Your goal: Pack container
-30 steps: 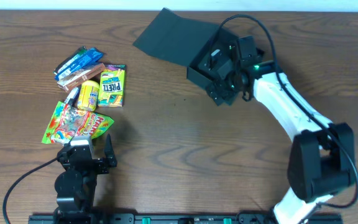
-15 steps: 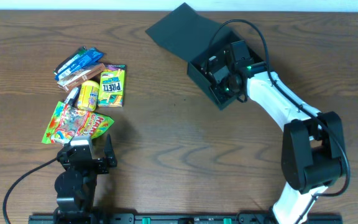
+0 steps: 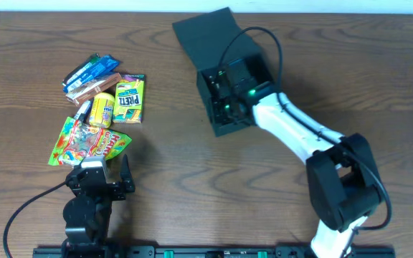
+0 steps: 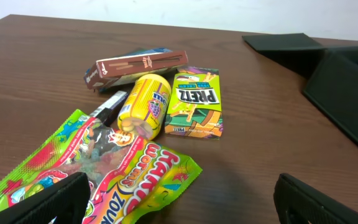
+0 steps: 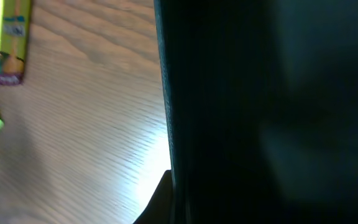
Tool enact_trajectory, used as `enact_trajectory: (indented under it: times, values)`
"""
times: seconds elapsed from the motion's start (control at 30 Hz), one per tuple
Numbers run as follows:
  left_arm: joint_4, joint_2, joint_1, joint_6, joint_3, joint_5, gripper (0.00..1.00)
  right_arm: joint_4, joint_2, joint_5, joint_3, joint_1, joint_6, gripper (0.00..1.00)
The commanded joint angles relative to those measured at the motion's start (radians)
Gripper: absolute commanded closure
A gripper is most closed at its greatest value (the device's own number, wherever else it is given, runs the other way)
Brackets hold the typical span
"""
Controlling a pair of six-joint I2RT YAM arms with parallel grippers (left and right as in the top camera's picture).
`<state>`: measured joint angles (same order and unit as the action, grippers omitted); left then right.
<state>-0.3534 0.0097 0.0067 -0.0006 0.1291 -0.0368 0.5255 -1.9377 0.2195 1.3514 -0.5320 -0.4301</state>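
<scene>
The right gripper swings the container's side toward the snack pile next, turning the box straight, because it stands crooked on the table. Only then will it release the box.
The dark teal container stands open at the back centre of the table, its flat lid lying behind it. My right gripper reaches into the box and is shut on its wall, which fills most of the right wrist view as a dark surface; only one fingertip shows beside it. The left gripper rests open near the front left edge, just short of the Haribo bag, with nothing between its fingers. The left wrist view catches the container at the right edge.
A pile of snacks lies at the left: green Pretz box, yellow can, brown stick box, blue packet and the Haribo bag. Bare wood lies between the snacks and the container.
My right gripper closed on the container wall and dragged the box leftwards, turning it with its lid. The left arm and the snacks stayed still.
</scene>
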Motion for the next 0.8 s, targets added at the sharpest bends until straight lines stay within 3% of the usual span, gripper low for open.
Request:
enact_trajectory:
  times: [0.0,0.3,0.57,0.6,0.63,0.67,0.7,0.73,0.77]
  values:
    - [-0.008,-0.005,0.006,-0.003,-0.021,0.014,0.05,-0.022,-0.011,-0.005,0.003,-0.050,-0.258,0.99]
    - [-0.008,-0.005,0.006,-0.003,-0.021,0.014,0.05,-0.080,-0.011,-0.086,0.003,-0.129,-0.461,0.98]
    - [-0.008,-0.005,0.006,-0.003,-0.021,0.014,0.05,-0.129,-0.011,-0.081,0.003,-0.168,-0.500,0.98]
    - [-0.008,-0.005,0.006,-0.003,-0.021,0.014,0.05,-0.134,-0.011,-0.080,0.003,-0.172,-0.494,0.89]
    - [-0.008,-0.005,0.006,-0.003,-0.021,0.014,0.05,-0.140,-0.011,-0.078,0.003,-0.177,-0.473,0.65]
    - [-0.008,-0.005,0.006,-0.003,-0.021,0.014,0.05,-0.145,-0.008,-0.064,0.004,-0.177,-0.442,0.47]
    - [-0.008,-0.005,0.006,-0.003,-0.021,0.014,0.05,-0.146,-0.002,-0.052,0.008,-0.176,-0.400,0.17]
    - [-0.008,-0.005,0.006,-0.003,-0.021,0.014,0.05,-0.143,0.007,-0.051,0.013,-0.175,-0.380,0.01]
    - [-0.008,-0.005,0.006,-0.003,-0.021,0.014,0.05,-0.142,0.016,-0.058,0.017,-0.173,-0.367,0.01]
